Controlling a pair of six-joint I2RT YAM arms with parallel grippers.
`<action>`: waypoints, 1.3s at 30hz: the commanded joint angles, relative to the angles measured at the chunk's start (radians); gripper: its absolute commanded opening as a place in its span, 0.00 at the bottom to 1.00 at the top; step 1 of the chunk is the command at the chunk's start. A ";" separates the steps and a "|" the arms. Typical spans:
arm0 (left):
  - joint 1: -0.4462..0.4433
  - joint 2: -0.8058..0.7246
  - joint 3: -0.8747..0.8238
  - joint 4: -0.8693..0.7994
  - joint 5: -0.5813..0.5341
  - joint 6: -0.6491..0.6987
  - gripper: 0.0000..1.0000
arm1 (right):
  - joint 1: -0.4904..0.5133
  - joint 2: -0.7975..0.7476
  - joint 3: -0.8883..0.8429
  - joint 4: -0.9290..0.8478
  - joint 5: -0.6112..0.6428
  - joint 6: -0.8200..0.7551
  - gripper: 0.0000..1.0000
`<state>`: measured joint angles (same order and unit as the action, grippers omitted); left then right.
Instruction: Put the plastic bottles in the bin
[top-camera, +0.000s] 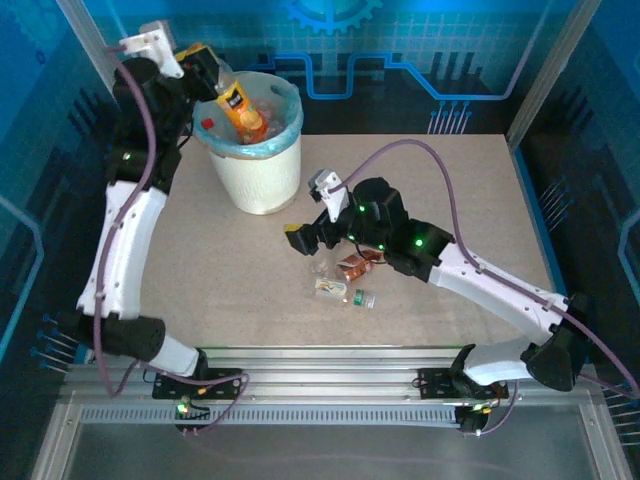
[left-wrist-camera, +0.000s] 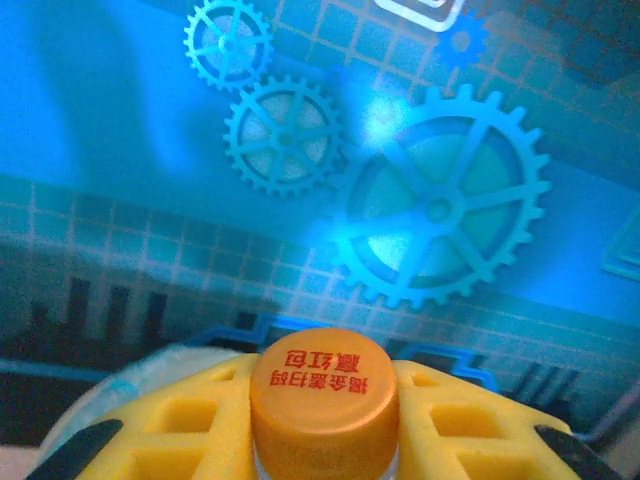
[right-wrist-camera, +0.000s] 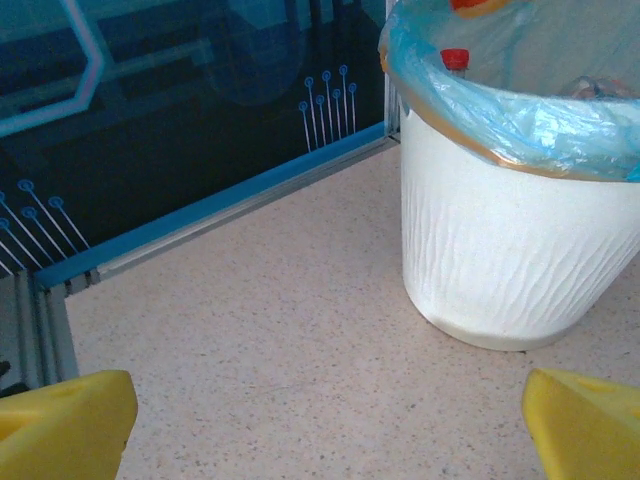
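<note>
My left gripper still hangs at the bin's rim with the bottle, so I will swing it over the bin's opening (top-camera: 262, 98), turn and lower it, and release the bottle.
My left gripper (top-camera: 220, 86) hangs over the bin's (top-camera: 256, 165) far left rim, shut on an orange-labelled plastic bottle (top-camera: 241, 111) that points down into the bin. In the left wrist view its orange cap (left-wrist-camera: 325, 400) sits squeezed between the yellow pads (left-wrist-camera: 170, 425). More bottles lie inside the bin, one with a red cap (right-wrist-camera: 455, 58). My right gripper (top-camera: 304, 240) is high over the middle of the table, open, with nothing between its yellow fingertips (right-wrist-camera: 65, 425). Just behind it lie loose bottles: a crushed one with a brown label (top-camera: 353, 265) and one with a white label (top-camera: 331, 288).
The white bin (right-wrist-camera: 510, 240) with its blue liner stands ahead and to the left of the right gripper, bare tabletop (right-wrist-camera: 260, 340) between them. A small green-capped piece (top-camera: 366, 299) lies by the loose bottles. Blue walls close the table's back and sides.
</note>
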<state>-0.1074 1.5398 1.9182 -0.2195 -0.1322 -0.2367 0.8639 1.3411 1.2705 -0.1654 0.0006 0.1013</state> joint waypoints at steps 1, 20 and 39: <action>0.005 0.097 0.101 0.148 -0.082 0.149 0.00 | -0.023 0.030 0.074 -0.040 0.021 -0.062 1.00; -0.100 0.597 0.432 0.197 -0.194 0.817 0.00 | -0.080 0.225 0.269 -0.220 -0.006 -0.159 1.00; -0.006 0.559 0.341 -0.046 -0.236 0.389 0.00 | -0.081 0.274 0.301 -0.272 -0.023 -0.177 1.00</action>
<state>-0.1555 2.1777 2.2959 -0.2291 -0.3695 0.3115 0.7940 1.6051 1.5330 -0.4164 -0.0074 -0.0544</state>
